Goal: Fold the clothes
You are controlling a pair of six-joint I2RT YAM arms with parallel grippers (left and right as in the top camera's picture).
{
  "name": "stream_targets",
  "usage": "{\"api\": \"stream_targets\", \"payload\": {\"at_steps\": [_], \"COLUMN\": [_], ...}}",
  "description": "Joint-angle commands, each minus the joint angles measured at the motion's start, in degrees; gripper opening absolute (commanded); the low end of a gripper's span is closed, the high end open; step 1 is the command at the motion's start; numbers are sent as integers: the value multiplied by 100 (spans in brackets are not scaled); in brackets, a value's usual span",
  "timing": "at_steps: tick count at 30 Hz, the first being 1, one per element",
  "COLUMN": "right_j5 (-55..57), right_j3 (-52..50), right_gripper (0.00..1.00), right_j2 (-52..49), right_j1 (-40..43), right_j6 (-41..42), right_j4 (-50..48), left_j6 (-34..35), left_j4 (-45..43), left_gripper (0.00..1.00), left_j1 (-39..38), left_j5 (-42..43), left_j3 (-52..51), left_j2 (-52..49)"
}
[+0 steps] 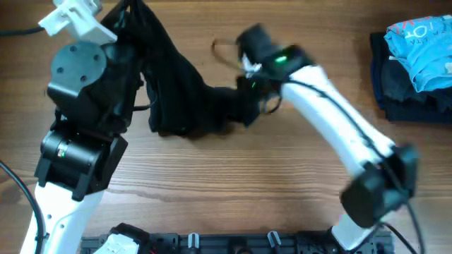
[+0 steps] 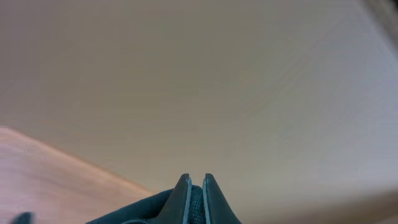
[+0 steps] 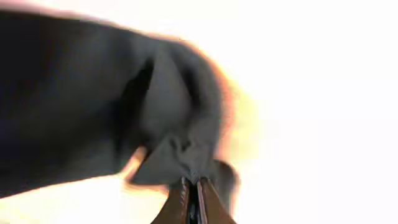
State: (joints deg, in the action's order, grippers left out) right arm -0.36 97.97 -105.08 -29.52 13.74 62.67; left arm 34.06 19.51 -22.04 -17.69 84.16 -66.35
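Observation:
Next, my right gripper needs to move toward the stack and release over bare tabletop, which lies to its right in the overhead view, because the shirt hangs bunched.
The black T-shirt (image 1: 180,85) hangs bunched between my two grippers above the middle-left of the wooden table. My left gripper (image 1: 126,15) is raised at the far left and is shut on one part of the shirt; in the left wrist view dark knit fabric (image 2: 196,208) sits pinched between the jaws (image 2: 196,186). My right gripper (image 1: 248,92) is shut on the shirt's other end near the table's middle; in the right wrist view the black cloth (image 3: 112,106) spreads out from the closed jaws (image 3: 193,186). No white label shows.
A dark navy folded stack (image 1: 409,88) with a light-blue garment (image 1: 424,49) on top lies at the right edge. A thin dark cable loop (image 1: 222,49) hangs from the right gripper's arm. The arm bases stand along the near edge.

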Motion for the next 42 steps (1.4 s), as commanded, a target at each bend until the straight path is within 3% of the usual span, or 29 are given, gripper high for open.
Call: {"api": "stream_targets", "payload": {"at_steps": [1, 7, 15, 33, 40, 42], "right_j5": [177, 201, 208, 55, -778, -1154], "right_j3": [874, 1443, 1453, 1453, 1451, 1451], "right_gripper": [4, 4, 4, 4, 4, 4], "right_j2": [758, 1604, 2481, 3606, 3410, 3143], "right_j1": [382, 1316, 2050, 2793, 2793, 2793], "right_j6": [-487, -855, -1241, -1058, -1316, -1803], "right_j4": [457, 887, 1012, 1294, 374, -98], "left_j6": [-723, -861, -857, -817, -503, -468], "left_j4": [173, 275, 509, 1191, 826, 455], "left_gripper": [4, 4, 4, 4, 4, 4], "left_j1": [2, 542, 1377, 1449, 1449, 1449], "left_j5": [-350, -404, -407, -588, -76, -79], "left_j3": [164, 164, 164, 164, 164, 164], "left_j2": [181, 603, 1213, 2155, 1816, 1462]}}
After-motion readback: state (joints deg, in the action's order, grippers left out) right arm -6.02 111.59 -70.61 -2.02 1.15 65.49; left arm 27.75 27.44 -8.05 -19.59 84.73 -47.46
